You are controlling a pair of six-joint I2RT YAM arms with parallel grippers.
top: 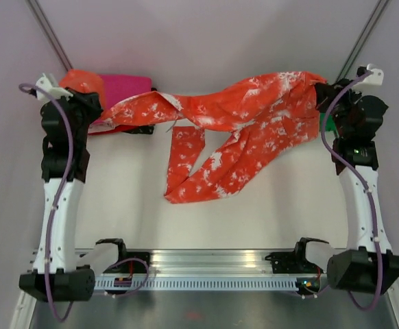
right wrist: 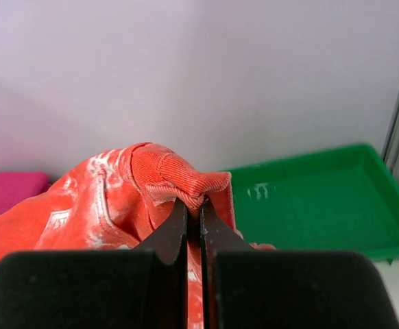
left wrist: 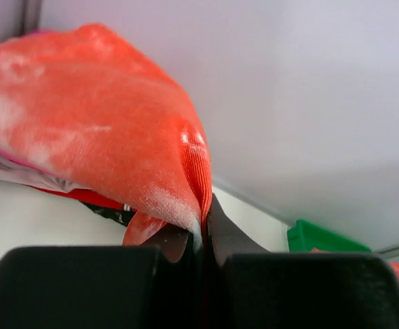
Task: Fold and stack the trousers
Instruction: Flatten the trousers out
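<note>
The trousers' end will next go back and down with my left gripper, which will then release it, since the bare near tabletop is below and back of the gripper.
The trousers [top: 254,116], orange-red with white blotches, hang stretched across the back of the table between both arms. One leg droops to the table at the middle [top: 199,178], and the other is stretched to my left gripper. My left gripper [top: 102,115] is shut on the left end; in the left wrist view its jaws pinch a ribbed fabric edge [left wrist: 198,171], at the left gripper [left wrist: 205,223]. My right gripper [top: 323,94] is shut on the right end. In the right wrist view the right gripper [right wrist: 193,209] nips a bunched ribbed band of the trousers [right wrist: 179,178].
A folded magenta-pink cloth [top: 125,86] lies at the back left with nothing on it. A green tray [right wrist: 316,199] sits at the back right, behind the right arm [top: 330,123]. Metal rails run along the near edge [top: 206,264].
</note>
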